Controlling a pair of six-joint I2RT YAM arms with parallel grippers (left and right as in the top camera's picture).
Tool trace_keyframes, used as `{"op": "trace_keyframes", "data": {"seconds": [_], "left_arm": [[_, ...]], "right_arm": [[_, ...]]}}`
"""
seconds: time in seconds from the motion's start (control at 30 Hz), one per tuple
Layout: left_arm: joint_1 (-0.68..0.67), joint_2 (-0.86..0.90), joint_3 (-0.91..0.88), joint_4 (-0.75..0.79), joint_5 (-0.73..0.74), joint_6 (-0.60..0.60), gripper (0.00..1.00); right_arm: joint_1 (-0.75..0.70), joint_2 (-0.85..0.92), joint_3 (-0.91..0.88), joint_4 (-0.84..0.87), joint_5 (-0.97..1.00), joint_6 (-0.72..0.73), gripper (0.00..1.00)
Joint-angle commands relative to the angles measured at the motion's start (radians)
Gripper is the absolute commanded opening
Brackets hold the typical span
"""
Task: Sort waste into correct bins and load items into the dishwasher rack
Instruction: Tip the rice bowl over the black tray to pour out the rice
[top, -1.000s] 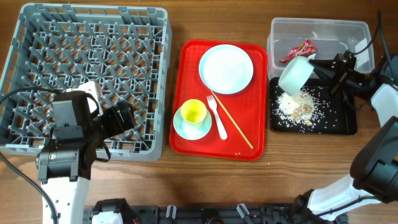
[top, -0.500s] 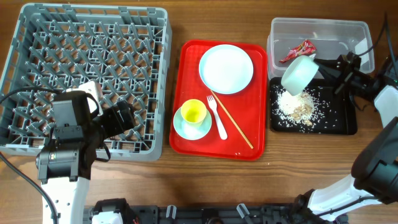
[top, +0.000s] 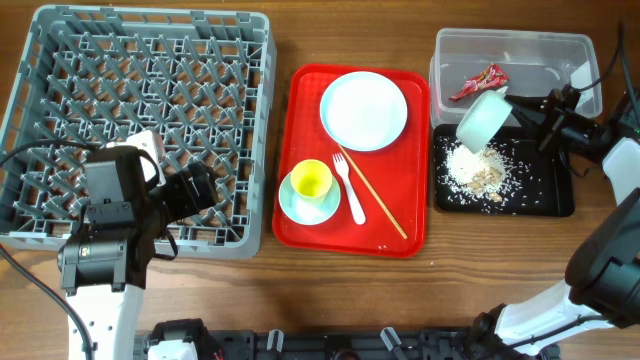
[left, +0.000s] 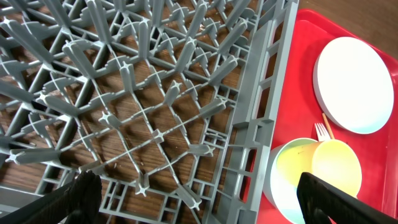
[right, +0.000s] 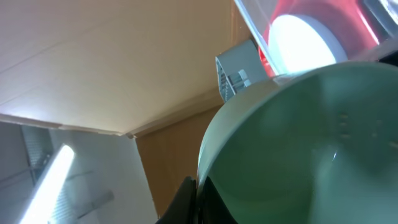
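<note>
The inside of the bowl looks empty. My right gripper should next bring the bowl upright to the left in the overhead view and down onto the white plate (top: 364, 110) (right: 303, 45), then let go of it.
My right gripper (top: 512, 107) is shut on the rim of the pale green bowl (top: 481, 120), held tipped on its side over the black tray (top: 556, 198). The bowl fills the lower right part of the right wrist view (right: 311, 143). Rice-like scraps (top: 478, 170) lie heaped in the tray. The red wrapper (top: 479, 82) lies in the clear tub (top: 510, 45). My left gripper (top: 200, 188) is open and empty over the grey rack's (top: 60, 60) right front part (left: 249, 124). The white plate (top: 364, 110), yellow cup (top: 311, 180) in the pale blue bowl (top: 290, 205), white fork (top: 351, 192) and chopstick (top: 380, 205) lie on the red serving tray (top: 300, 120).
The rack takes up the left of the table, the red serving tray the middle, the tub and black tray the right. Bare wood runs along the front edge. A cable (top: 20, 160) loops over the rack's left side.
The tipped green bowl has shifted slightly right with my right gripper. The left arm has not moved.
</note>
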Motion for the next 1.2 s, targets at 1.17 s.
{"op": "trace_keyframes", "data": {"seconds": [1.17], "left_arm": [[0.003, 0.0, 0.018, 0.003, -0.01, -0.002, 1.0]], "right_arm": [[0.115, 0.008, 0.001, -0.097, 0.106, -0.344, 0.04]]}}
